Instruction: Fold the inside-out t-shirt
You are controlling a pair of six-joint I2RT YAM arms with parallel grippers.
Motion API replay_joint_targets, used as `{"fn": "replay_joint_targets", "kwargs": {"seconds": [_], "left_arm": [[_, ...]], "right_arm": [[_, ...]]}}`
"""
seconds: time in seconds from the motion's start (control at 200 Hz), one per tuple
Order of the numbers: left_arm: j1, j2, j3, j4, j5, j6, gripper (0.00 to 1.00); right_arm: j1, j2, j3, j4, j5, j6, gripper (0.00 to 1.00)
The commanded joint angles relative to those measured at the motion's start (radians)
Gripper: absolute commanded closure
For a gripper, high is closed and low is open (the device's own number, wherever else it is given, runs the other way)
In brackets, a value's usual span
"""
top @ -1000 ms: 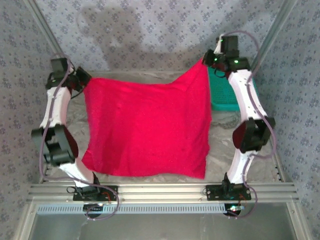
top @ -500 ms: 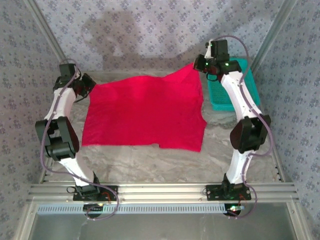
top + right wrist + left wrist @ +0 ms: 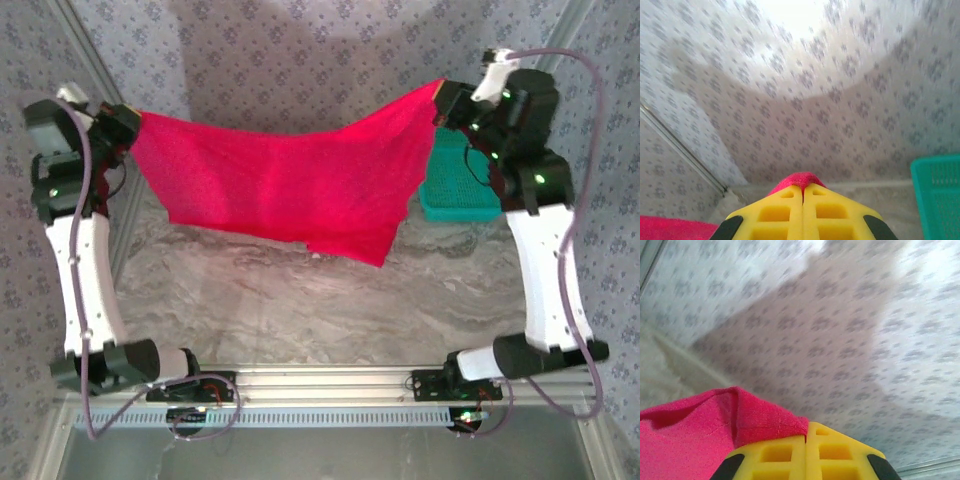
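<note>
I need to lift the shirt's corner in my left gripper next, then bring it down to the far part of the marbled table and let go, since the shirt hangs in midair.
The bright red t-shirt (image 3: 285,185) hangs in the air, stretched between both arms above the table, sagging in the middle with its lower edge off the surface. My left gripper (image 3: 128,120) is shut on the shirt's upper left corner; in the left wrist view red cloth (image 3: 700,430) bunches out beside the closed yellow fingers (image 3: 775,455). My right gripper (image 3: 442,97) is shut on the upper right corner, held higher; a red fold (image 3: 799,179) pokes out over its closed fingertips (image 3: 780,212). No white tag is visible.
A teal mesh basket (image 3: 458,185) stands at the back right of the marbled table (image 3: 300,310), just behind and under the right arm (image 3: 540,250). Patterned walls close in the back and sides. A metal rail (image 3: 320,385) runs along the near edge.
Both arms have risen and spread outward, raising the shirt, already held up by its corners, to hang stretched higher in the air. Its lower edge has left the surface.
</note>
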Motion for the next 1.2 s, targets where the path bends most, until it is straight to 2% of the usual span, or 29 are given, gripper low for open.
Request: {"fn": "replay_joint_targets", "kwargs": {"seconds": [0.0,0.195,0.315,0.43,0.595,0.72,0.845,1.069,1.194], "left_arm": [[0.004,-0.102,0.065,0.007,-0.067,-0.015,1.00],[0.004,-0.186,0.188,-0.013,-0.135,0.010,1.00],[0.004,-0.190,0.336,-0.049,-0.156,0.038,1.00],[0.005,-0.189,0.426,-0.065,-0.194,0.064,1.00],[0.004,-0.165,0.411,-0.063,-0.189,0.071,1.00],[0.004,-0.120,0.317,-0.046,-0.146,0.072,1.00],[-0.006,-0.078,0.147,0.005,-0.124,0.084,1.00],[-0.061,0.045,-0.217,0.187,-0.190,0.152,1.00],[-0.061,0.195,-0.346,0.305,-0.200,0.160,1.00]], "right_arm": [[-0.002,-0.077,0.050,0.049,0.028,-0.027,1.00],[-0.003,-0.175,0.117,0.077,0.004,-0.017,1.00],[-0.003,-0.196,0.189,0.072,0.008,-0.030,1.00],[-0.003,-0.182,0.270,0.055,0.033,-0.052,1.00],[-0.003,-0.102,0.344,0.025,0.049,-0.078,1.00],[-0.005,-0.012,0.350,0.001,0.061,-0.093,1.00],[-0.017,0.056,0.264,0.031,0.049,-0.076,1.00],[-0.009,0.190,-0.017,0.197,0.026,-0.020,1.00],[-0.005,0.366,-0.055,0.226,0.039,-0.015,1.00]]}}
